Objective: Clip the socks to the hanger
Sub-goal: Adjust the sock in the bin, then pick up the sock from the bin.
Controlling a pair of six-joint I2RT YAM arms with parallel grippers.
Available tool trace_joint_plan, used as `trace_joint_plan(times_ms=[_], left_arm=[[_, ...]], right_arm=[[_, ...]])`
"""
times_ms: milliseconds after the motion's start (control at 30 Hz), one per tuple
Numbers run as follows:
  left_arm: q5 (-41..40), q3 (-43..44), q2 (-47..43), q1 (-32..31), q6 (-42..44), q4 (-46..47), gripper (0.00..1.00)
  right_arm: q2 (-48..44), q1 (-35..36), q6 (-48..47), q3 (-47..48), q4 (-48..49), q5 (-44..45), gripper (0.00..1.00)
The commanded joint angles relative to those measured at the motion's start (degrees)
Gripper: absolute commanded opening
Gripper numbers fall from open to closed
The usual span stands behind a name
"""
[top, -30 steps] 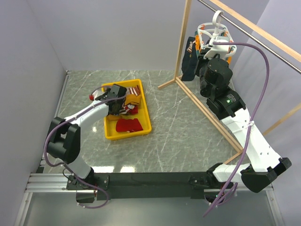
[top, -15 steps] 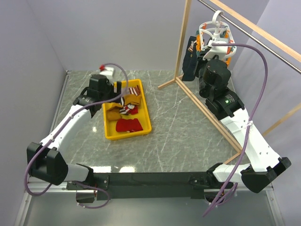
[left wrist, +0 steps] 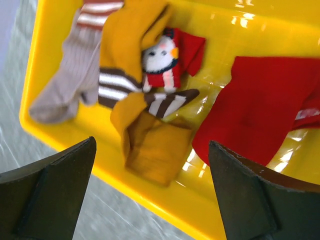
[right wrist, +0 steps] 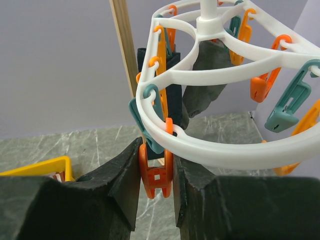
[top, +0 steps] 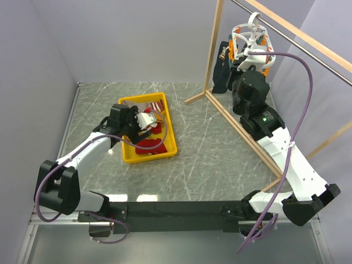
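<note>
My left gripper lowers and shifts to the right in the top view onto the mustard sock's striped cuff next, since the cuff juts free beside the red sock's white figure.
Several socks lie in the yellow tray: a mustard yellow sock, a grey-beige sock, a red sock and a red one with a white figure. My left gripper hangs open and empty over the tray; in the left wrist view it is above the mustard sock near the tray rim. The white hanger hangs at the back right. My right gripper is shut on an orange clip of the hanger. A dark navy sock hangs clipped behind.
A wooden frame with a metal rod carries the hanger; its post stands just behind the clips, and its base rail runs along the table on the right. Walls close in at the left and the back. Teal and orange clips dangle round the ring.
My left arm swung from the tray out to its back left, then came back over the tray, open. My right gripper stayed at the hanger.
</note>
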Motion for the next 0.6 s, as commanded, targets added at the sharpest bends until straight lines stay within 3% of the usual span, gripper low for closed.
trace_joint_plan(times_ms=[0, 33, 233, 400, 567], left_arm=[[6.9, 0.6, 1.6, 0.3, 14.3, 6.7, 0.99], [8.8, 1.6, 2.6, 0.5, 15.5, 5.8, 0.94], [9.0, 5.1, 7.4, 0.6, 20.8, 1.6, 0.93], [4.1, -0.3, 8.9, 0.1, 24.9, 6.6, 0.93], [3.7, 0.3, 11.8, -0.9, 27.1, 8.5, 0.93]], right_arm=[[-0.6, -0.1, 2.1, 1.2, -0.3, -1.2, 0.1], [-0.5, -0.1, 2.3, 1.3, -0.5, -1.0, 0.1], [-1.3, -0.4, 1.3, 0.3, 2.3, -0.4, 0.11], [-2.0, -0.5, 1.4, -0.1, 3.2, -1.4, 0.11], [-2.2, -0.4, 1.3, -0.8, 4.5, -1.4, 0.13]])
